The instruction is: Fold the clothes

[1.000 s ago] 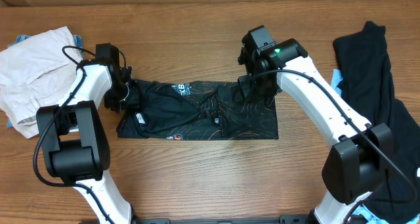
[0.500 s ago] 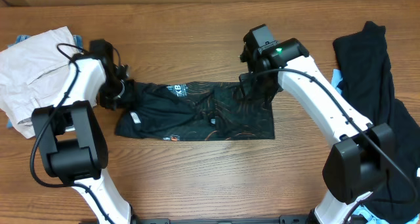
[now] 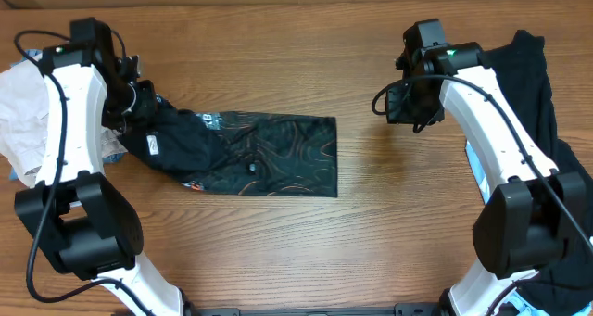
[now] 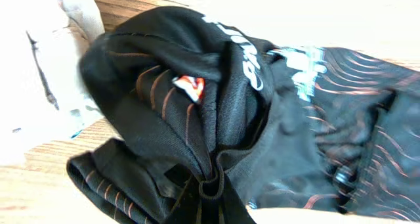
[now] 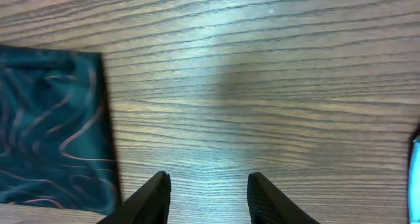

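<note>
I should move the bunched end of the folded jersey to the right in the overhead view with my left gripper, over the jersey's flat end, and let go there, because that flat end is uncovered.
The clothes, a black jersey with thin orange contour lines, lie folded into a long strip across the table's middle. My left gripper is shut on its bunched left end, which rises off the wood. In the left wrist view the gathered cloth is pinched in the left gripper at the bottom edge, with white lettering and a red logo showing. My right gripper hovers open over bare wood, well right of the jersey. The right wrist view shows the right gripper with nothing in it and the jersey's right edge to its left.
Off-white trousers are piled at the far left, just behind the left arm, and show as white cloth in the left wrist view. A plain black garment with light blue cloth lies along the right edge.
The left gripper shut on the jersey's left end and dragged the whole jersey leftward. The right gripper came off the jersey's right end and moved right, over bare wood.
</note>
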Controlling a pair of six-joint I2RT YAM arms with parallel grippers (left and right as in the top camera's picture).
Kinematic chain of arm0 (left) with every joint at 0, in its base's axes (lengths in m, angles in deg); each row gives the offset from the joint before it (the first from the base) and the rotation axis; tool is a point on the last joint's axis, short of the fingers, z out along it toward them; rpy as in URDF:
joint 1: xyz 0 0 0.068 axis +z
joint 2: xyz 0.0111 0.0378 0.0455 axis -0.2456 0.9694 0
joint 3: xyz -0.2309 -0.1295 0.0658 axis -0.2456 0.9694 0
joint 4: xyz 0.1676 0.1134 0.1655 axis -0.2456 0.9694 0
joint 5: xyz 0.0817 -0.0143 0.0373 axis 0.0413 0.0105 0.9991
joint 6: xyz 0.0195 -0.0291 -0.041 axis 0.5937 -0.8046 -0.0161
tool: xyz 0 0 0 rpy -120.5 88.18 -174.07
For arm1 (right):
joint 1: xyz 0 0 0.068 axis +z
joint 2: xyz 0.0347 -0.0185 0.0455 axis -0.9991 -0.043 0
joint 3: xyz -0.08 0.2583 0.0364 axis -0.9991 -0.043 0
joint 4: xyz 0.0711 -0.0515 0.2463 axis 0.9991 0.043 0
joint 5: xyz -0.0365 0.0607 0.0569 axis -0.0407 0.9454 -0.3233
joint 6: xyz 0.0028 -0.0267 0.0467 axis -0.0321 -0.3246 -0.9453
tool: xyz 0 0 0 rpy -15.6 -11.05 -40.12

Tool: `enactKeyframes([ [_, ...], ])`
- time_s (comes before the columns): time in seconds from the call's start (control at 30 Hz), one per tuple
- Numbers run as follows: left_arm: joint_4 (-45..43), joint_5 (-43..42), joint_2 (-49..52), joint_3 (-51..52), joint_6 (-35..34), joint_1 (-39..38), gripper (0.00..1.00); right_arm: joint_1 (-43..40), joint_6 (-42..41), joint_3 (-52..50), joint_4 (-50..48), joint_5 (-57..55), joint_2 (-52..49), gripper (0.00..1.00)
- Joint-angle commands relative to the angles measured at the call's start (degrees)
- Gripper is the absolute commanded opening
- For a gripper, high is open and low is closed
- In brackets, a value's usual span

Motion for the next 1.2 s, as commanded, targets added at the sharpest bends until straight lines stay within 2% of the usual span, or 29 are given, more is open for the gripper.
enactKeyframes([
  [0.0,2.5,-1.8,-2.1,-3.8,1.2,-1.9,0.04,0.1,-0.6,-1.0,-1.0,-0.3,1.0,0.41],
  [0.3,7.6,-10.4,-2.1,-6.3,0.6,-8.3,0.04,0.1,-0.6,-11.5,-8.3,5.2,1.0,0.41],
  [0.5,9.1,-11.8,-2.1,-6.3,0.6,-11.8,0.04,0.8,-0.6,-18.1,-14.2,6.6,1.0,0.41],
  [0.87,10.1,-12.7,-2.2,-8.2,-0.9,-12.5,0.04,1.1,-0.6,-20.1,-15.9,8.2,1.0,0.40],
  [1.17,11.8,-22.1,-2.4,-10.2,-2.0,-13.7,0.04,4.9,-0.6,-20.1,-18.4,8.1,0.9,0.40],
])
